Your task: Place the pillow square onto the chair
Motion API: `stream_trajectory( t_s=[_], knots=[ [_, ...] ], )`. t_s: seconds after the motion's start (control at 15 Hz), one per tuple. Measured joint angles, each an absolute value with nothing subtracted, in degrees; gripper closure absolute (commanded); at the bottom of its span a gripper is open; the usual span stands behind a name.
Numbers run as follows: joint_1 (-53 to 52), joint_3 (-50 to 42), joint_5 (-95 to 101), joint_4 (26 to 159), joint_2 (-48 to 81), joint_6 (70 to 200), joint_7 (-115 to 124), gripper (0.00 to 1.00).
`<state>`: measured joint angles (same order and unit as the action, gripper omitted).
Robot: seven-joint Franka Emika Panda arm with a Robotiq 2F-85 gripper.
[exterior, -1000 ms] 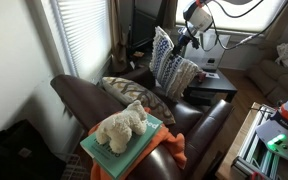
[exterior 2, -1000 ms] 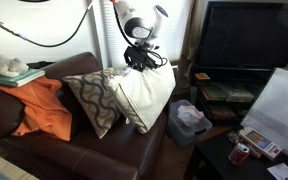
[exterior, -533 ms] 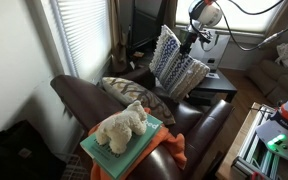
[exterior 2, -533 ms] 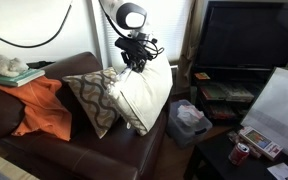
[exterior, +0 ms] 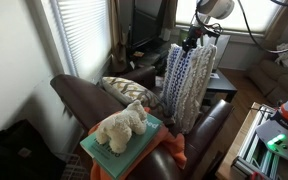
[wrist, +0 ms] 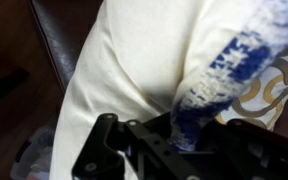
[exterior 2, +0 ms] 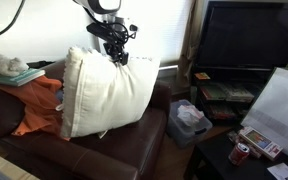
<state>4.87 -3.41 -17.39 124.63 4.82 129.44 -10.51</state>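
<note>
I will next move the pillow's top edge outward and slightly down toward the backrest (exterior: 92, 98) with my gripper, then open it, because the pillow is hanging upright, short of the backrest.
The large pillow hangs from my gripper over the seat of the dark brown leather chair (exterior: 94, 95). An exterior view shows its navy and cream zigzag edge (exterior: 189, 85), another its plain cream back (exterior 2: 104, 95). My gripper (exterior: 192, 40) (exterior 2: 114, 52) is shut on the pillow's top edge. In the wrist view the jaws (wrist: 184, 135) pinch the blue-and-cream woven edge (wrist: 224, 70); the cream back (wrist: 134, 70) fills the frame.
A smaller tan-patterned pillow (exterior: 129, 92) lies on the chair. A fluffy white plush toy (exterior: 121, 128) sits on a teal book over an orange cloth (exterior: 169, 148) on the chair arm. A TV (exterior 2: 246, 45) and low stand are beside the chair. Window blinds (exterior: 84, 35) are behind.
My gripper has lifted the pillow and carried it along the chair toward the plush toy. The pillow now hangs upright and hides the smaller pillow in an exterior view.
</note>
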Motion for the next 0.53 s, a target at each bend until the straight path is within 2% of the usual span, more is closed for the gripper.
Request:
stream_trajectory(
  t_s=[0.53],
  knots=[
    [2.99,-2.54,-14.11,124.43,6.46,126.59,-0.30,0.98]
  ],
)
